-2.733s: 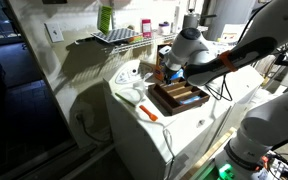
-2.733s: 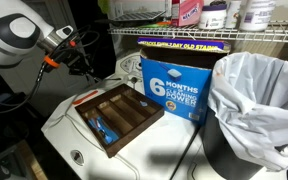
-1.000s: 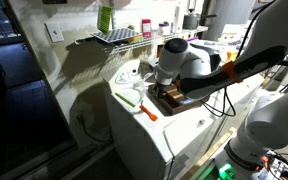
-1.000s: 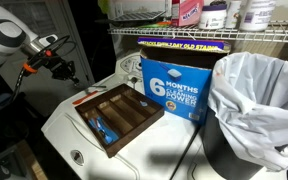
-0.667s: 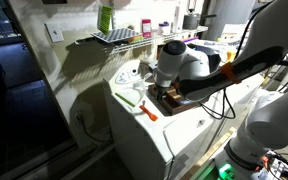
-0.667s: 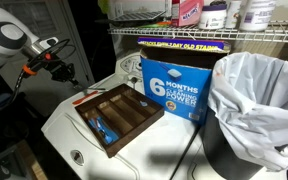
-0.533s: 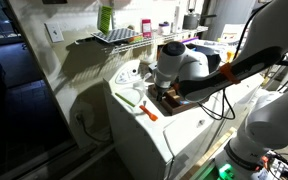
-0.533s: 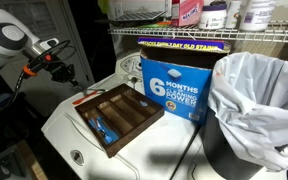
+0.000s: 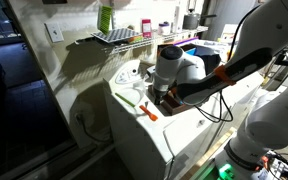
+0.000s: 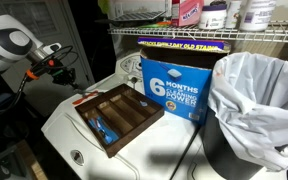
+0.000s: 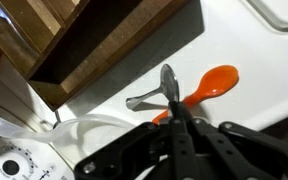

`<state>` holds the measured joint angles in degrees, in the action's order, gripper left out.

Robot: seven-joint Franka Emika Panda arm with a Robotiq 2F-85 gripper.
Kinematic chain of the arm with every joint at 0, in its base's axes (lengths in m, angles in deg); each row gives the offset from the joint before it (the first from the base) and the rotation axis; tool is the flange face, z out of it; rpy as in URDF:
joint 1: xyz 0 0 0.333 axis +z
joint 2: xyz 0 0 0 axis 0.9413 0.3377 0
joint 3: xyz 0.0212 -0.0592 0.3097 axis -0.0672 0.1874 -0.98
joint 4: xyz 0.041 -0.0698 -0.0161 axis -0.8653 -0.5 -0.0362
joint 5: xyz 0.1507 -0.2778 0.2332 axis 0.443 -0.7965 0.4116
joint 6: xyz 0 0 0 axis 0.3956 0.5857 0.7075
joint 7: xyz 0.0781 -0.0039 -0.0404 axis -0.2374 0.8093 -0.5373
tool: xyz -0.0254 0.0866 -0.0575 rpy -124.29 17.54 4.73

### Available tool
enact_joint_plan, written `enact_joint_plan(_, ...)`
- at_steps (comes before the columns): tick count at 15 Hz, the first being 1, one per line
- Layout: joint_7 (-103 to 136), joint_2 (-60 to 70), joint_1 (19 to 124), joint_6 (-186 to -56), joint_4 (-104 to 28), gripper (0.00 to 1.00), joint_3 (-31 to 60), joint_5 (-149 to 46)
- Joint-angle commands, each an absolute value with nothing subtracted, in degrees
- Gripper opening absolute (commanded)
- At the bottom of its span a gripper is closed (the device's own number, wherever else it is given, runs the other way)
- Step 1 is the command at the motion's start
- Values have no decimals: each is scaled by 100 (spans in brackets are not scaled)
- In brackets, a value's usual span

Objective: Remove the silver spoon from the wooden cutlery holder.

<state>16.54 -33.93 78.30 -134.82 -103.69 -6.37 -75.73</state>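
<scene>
My gripper holds the silver spoon outside the holder's edge already. It should move down next toward the white top between holder (image 10: pixel 127 113) and orange spoon to release the silver spoon.
The wooden cutlery holder (image 10: pixel 127 113) is a dark brown tray with tan compartments on a white appliance top; it also shows in the wrist view (image 11: pixel 94 40) and is mostly hidden by the arm in an exterior view (image 9: pixel 176 100). My gripper (image 11: pixel 177 108) is shut on the silver spoon (image 11: pixel 166 80), held just outside the holder's edge and above the white surface. An orange spoon (image 11: pixel 212 84) lies on the white top right beside it, also in an exterior view (image 9: pixel 149 113). In both exterior views the gripper (image 9: pixel 160 96) (image 10: pixel 68 70) is past the holder's end.
A blue-handled utensil (image 10: pixel 104 127) lies in the holder. A blue cleaner box (image 10: pixel 172 86) stands behind it, and a white-bagged bin (image 10: pixel 259 100) is beside that. A wire shelf (image 10: pixel 214 35) with bottles hangs above. The appliance's control dial (image 11: pixel 9 165) is near the gripper.
The arm has moved from over the holder to beyond its end, carrying the silver spoon out. In the last second it has only shifted slightly.
</scene>
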Motion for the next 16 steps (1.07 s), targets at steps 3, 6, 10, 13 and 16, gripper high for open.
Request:
enact_joint_plan(3,1847,-3060,7817,-13727,-10316,0,-699,-7489)
enact_joint_plan(6,1899,-2953,7816,-13765,-10320,0,-707,-7496)
enact_joint_plan(10,1975,-2836,7832,-13752,-10327,0,-719,-7483)
enact_joint_plan(13,2022,-2761,7843,-13693,-10333,0,-731,-7480)
enact_joint_plan(16,2029,-2683,7854,-13642,-10331,0,-720,-7464)
